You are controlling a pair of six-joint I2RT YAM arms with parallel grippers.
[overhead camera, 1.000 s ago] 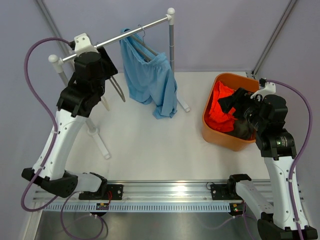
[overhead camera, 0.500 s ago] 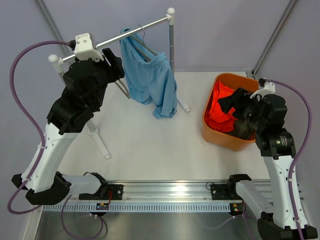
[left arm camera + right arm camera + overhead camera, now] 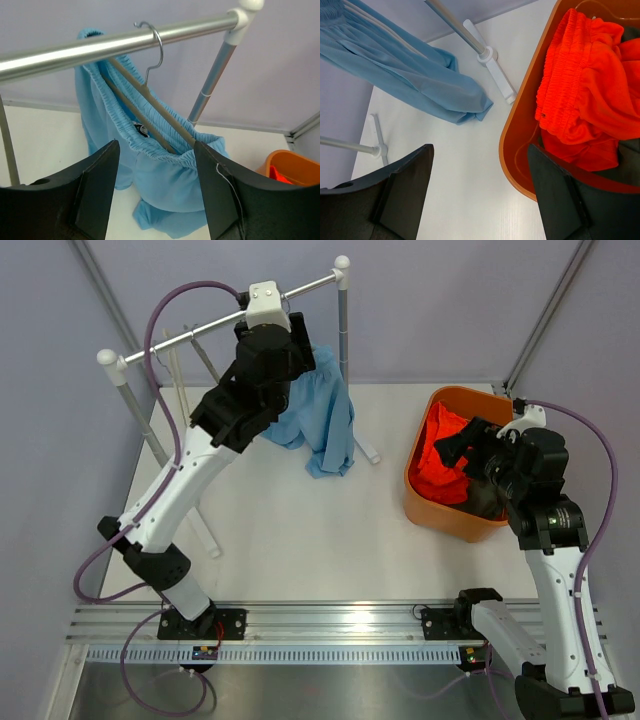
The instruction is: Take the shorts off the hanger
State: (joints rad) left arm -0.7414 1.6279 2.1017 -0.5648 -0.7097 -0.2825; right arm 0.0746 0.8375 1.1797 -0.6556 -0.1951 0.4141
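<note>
I need to move my left gripper outward next until its open fingers are around the hanger hook's stem [image 3: 147, 76], because the stem is bare between the metal bar [image 3: 115, 42] and the hanger's bar.
The light blue shorts [image 3: 325, 425] hang by the waistband on a hanger [image 3: 150, 107], which is hooked over the metal rail [image 3: 115, 42]; one leg trails onto the table. My left gripper [image 3: 156, 150] is open and empty, just in front of the waistband of the blue shorts [image 3: 170, 180] and below the rail; the top view shows it [image 3: 296, 358] at the rail. The orange shorts [image 3: 590, 100] lie in the orange bin [image 3: 520, 145] on top of the dark olive shorts [image 3: 490, 502]. My right gripper [image 3: 481, 150] is open and empty over the bin's left rim.
The rack stands on grey posts [image 3: 343, 320] with feet on the table [image 3: 495, 75] [image 3: 200, 525]. Bare hangers [image 3: 180, 365] hang near the rail's left end. The bin [image 3: 425, 505] sits at the right of the table.
My left arm has swung from the rail's left end rightward to the blue shorts. The right arm has hardly moved.
</note>
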